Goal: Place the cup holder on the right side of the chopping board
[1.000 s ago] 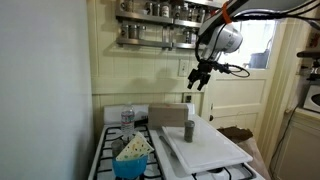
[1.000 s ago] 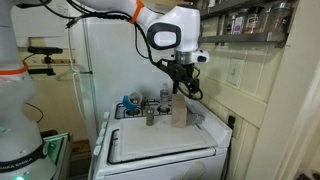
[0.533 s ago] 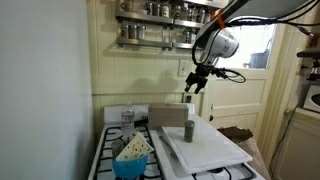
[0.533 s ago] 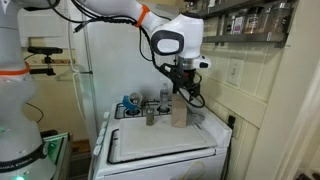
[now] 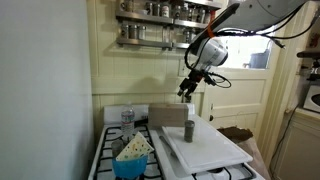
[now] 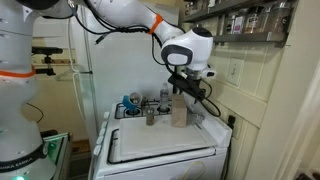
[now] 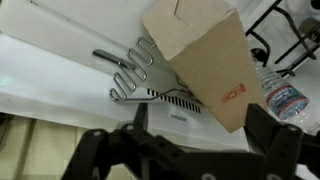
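My gripper shifts over the cup holder next, as it still sits beyond the fingers, then lowers its open fingers onto the cup holder's top edge (image 5: 169,105) (image 7: 203,37).
The cup holder (image 5: 168,114) is a grey-brown box standing at the far edge of the white chopping board (image 5: 207,150), and it shows in both exterior views (image 6: 179,110). The board also shows in an exterior view (image 6: 160,145). My gripper (image 5: 186,91) hangs in the air just above the cup holder's top end (image 6: 184,88), open and empty. In the wrist view the cup holder (image 7: 200,50) fills the upper middle, with my gripper (image 7: 200,130) open below it and its dark fingers (image 7: 262,120) spread wide.
A small grey cylinder (image 5: 189,131) stands on the board in front of the box. A blue tub with pale paper (image 5: 132,160) and a water bottle (image 5: 127,117) sit on the stove. A metal potato masher (image 7: 150,80) lies on the white surface. Spice shelves (image 5: 155,25) hang above.
My gripper has come down and sideways towards the top of the cup holder, and the wrist has turned. It stays open. The objects have not moved.
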You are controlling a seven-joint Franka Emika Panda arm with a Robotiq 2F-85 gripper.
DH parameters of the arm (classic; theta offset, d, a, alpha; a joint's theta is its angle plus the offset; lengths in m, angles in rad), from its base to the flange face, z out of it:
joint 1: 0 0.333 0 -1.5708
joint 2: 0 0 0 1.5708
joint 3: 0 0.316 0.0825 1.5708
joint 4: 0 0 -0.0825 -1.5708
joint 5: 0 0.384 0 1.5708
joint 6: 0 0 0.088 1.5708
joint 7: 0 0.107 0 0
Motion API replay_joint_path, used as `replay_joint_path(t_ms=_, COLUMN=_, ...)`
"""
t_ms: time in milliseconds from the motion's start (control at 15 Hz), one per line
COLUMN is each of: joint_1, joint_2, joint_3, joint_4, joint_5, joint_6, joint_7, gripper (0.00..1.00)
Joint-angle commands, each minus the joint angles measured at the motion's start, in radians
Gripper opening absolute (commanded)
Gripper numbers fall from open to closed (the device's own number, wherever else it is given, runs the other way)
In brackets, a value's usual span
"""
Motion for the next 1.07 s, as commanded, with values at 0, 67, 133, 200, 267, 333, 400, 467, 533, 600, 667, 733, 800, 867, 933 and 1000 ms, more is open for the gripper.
replay_joint_path(t_ms=0, joint_1=-0.047, joint_2=0.079, joint_3=0.043, joint_4=0.086, joint_5=0.057, joint_6=-0.090, joint_7=-0.084, gripper=1.00)
replay_joint_path(t_ms=67, joint_1=-0.052, joint_2=0.095, joint_3=0.050, joint_4=0.099, joint_5=0.058, joint_6=-0.118, joint_7=-0.096, gripper=1.00)
replay_joint_path(t_ms=133, joint_1=-0.061, joint_2=0.112, joint_3=0.056, joint_4=0.118, joint_5=0.065, joint_6=-0.160, joint_7=-0.104, gripper=1.00)
replay_joint_path(t_ms=200, joint_1=-0.067, joint_2=0.128, joint_3=0.060, joint_4=0.131, joint_5=0.071, joint_6=-0.187, joint_7=-0.111, gripper=1.00)
replay_joint_path(t_ms=267, joint_1=-0.070, joint_2=0.144, joint_3=0.061, joint_4=0.147, joint_5=0.066, joint_6=-0.223, joint_7=-0.103, gripper=1.00)
replay_joint_path(t_ms=333, joint_1=-0.072, joint_2=0.159, joint_3=0.060, joint_4=0.160, joint_5=0.064, joint_6=-0.247, joint_7=-0.095, gripper=1.00)
replay_joint_path(t_ms=400, joint_1=-0.076, joint_2=0.172, joint_3=0.060, joint_4=0.171, joint_5=0.067, joint_6=-0.265, joint_7=-0.093, gripper=1.00)
replay_joint_path(t_ms=467, joint_1=-0.079, joint_2=0.185, joint_3=0.061, joint_4=0.180, joint_5=0.071, joint_6=-0.277, joint_7=-0.090, gripper=1.00)
replay_joint_path(t_ms=533, joint_1=-0.081, joint_2=0.196, joint_3=0.060, joint_4=0.188, joint_5=0.070, joint_6=-0.286, joint_7=-0.085, gripper=1.00)
replay_joint_path(t_ms=600, joint_1=-0.082, joint_2=0.212, joint_3=0.059, joint_4=0.205, joint_5=0.059, joint_6=-0.317, joint_7=-0.073, gripper=1.00)
replay_joint_path(t_ms=667, joint_1=-0.088, joint_2=0.229, joint_3=0.062, joint_4=0.225, joint_5=0.051, joint_6=-0.367, joint_7=-0.077, gripper=1.00)
replay_joint_path(t_ms=733, joint_1=-0.087, joint_2=0.242, joint_3=0.062, joint_4=0.247, joint_5=0.024, joint_6=-0.432, joint_7=-0.084, gripper=1.00)
replay_joint_path(t_ms=800, joint_1=-0.087, joint_2=0.253, joint_3=0.061, joint_4=0.261, joint_5=0.016, joint_6=-0.469, joint_7=-0.081, gripper=1.00)
replay_joint_path(t_ms=867, joint_1=-0.087, joint_2=0.267, joint_3=0.062, joint_4=0.281, joint_5=0.014, joint_6=-0.505, joint_7=-0.082, gripper=1.00)
replay_joint_path(t_ms=933, joint_1=-0.087, joint_2=0.275, joint_3=0.061, joint_4=0.294, joint_5=0.012, joint_6=-0.537, joint_7=-0.079, gripper=1.00)
replay_joint_path(t_ms=1000, joint_1=-0.083, joint_2=0.286, joint_3=0.059, joint_4=0.311, joint_5=0.007, joint_6=-0.560, joint_7=-0.075, gripper=1.00)
